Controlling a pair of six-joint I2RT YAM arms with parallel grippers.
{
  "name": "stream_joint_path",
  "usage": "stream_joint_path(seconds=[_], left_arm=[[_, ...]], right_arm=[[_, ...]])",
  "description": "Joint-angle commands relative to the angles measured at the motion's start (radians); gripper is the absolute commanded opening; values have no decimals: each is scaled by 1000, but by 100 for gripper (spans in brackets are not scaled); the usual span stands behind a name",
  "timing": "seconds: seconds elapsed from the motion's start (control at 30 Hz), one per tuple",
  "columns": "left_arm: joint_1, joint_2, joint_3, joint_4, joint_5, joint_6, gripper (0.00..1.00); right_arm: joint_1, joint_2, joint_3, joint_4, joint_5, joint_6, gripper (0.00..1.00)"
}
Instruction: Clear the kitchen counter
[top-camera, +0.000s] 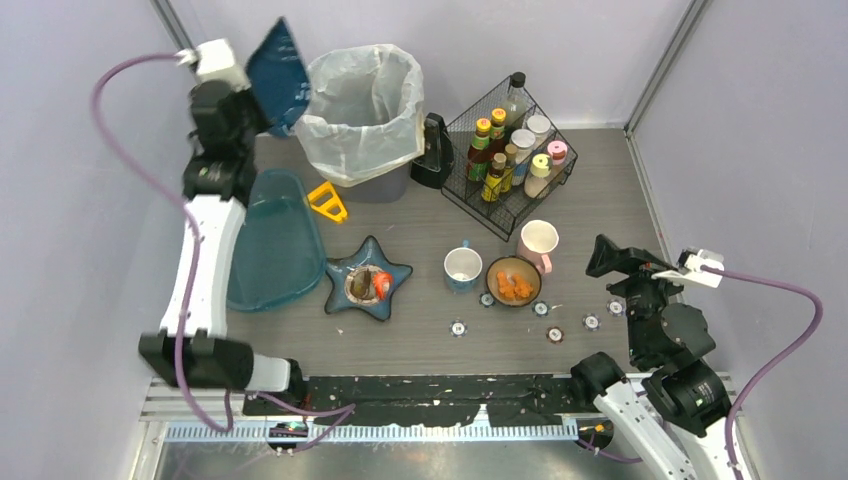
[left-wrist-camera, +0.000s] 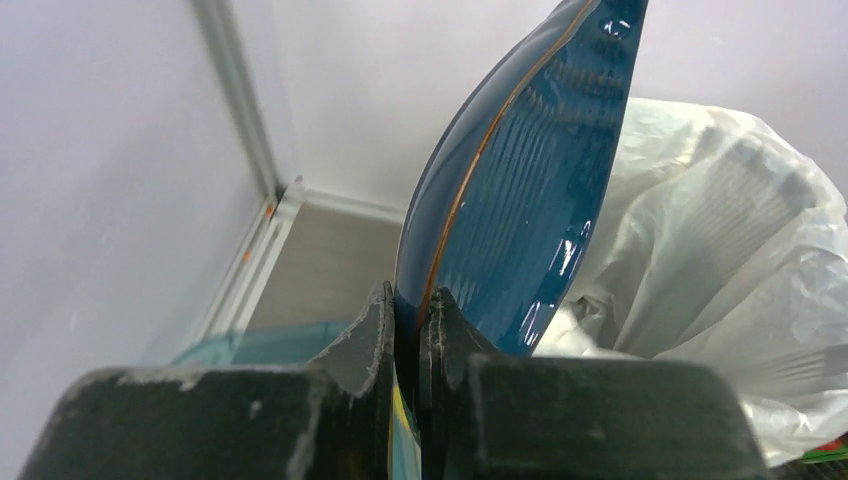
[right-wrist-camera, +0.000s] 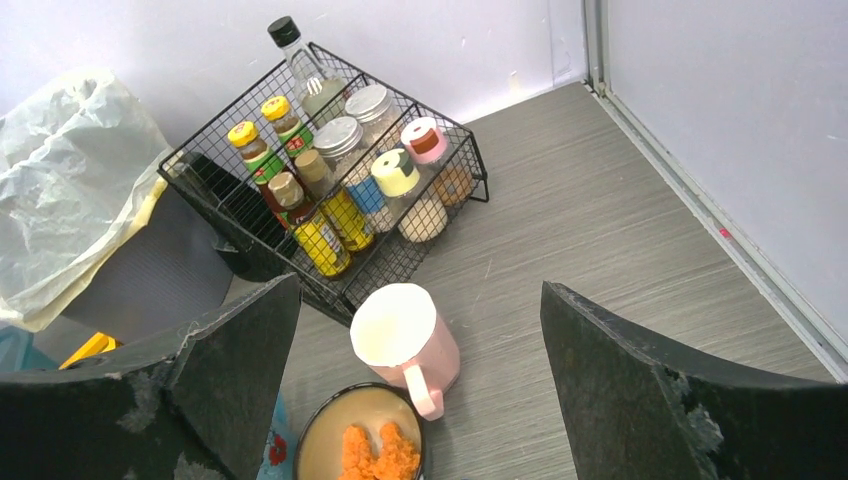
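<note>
I next need to draw my left gripper with the empty dark blue plate (top-camera: 281, 75) back from the bin and lower it into the empty teal tub.
My left gripper (top-camera: 252, 92) (left-wrist-camera: 412, 310) is shut on the rim of a dark blue plate (top-camera: 281, 75) (left-wrist-camera: 520, 170), held on edge, high beside the white-bagged trash bin (top-camera: 362, 110) (left-wrist-camera: 720, 250). On the dark grey kitchen counter (top-camera: 600, 200) lie a star-shaped plate (top-camera: 367, 277) with scraps, a blue mug (top-camera: 462, 268), a bowl of orange food (top-camera: 514, 281) (right-wrist-camera: 365, 440) and a pink mug (top-camera: 539, 243) (right-wrist-camera: 405, 340). My right gripper (top-camera: 612, 268) (right-wrist-camera: 420, 290) hangs open at the right, above and short of the pink mug, holding nothing.
A teal tub (top-camera: 270, 245) sits at the left under my left arm. A black wire rack (top-camera: 510, 160) (right-wrist-camera: 330, 200) of bottles and jars stands at the back right. A yellow tool (top-camera: 327, 203) lies by the bin. Several small round caps (top-camera: 458, 327) dot the front.
</note>
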Motion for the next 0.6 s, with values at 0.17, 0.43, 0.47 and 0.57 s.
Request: stream_joint_path(seconds=[0.17,0.43,0.47,0.57], left_arm=[[238,-462,-413,11,30,-459,0],[329,-670,-814,-29,23,-852,0],[330,-678,-852,-22,21,-904,0],[333,-679,-956,25,-3,-1051,0]], right_arm=[[-1,-72,-42,20,54,16,95],[-1,-75,-48,25,48,23,95],[-2,-75,-49,25,48,23,95],[-2,-84,-51,25,49,23,95]])
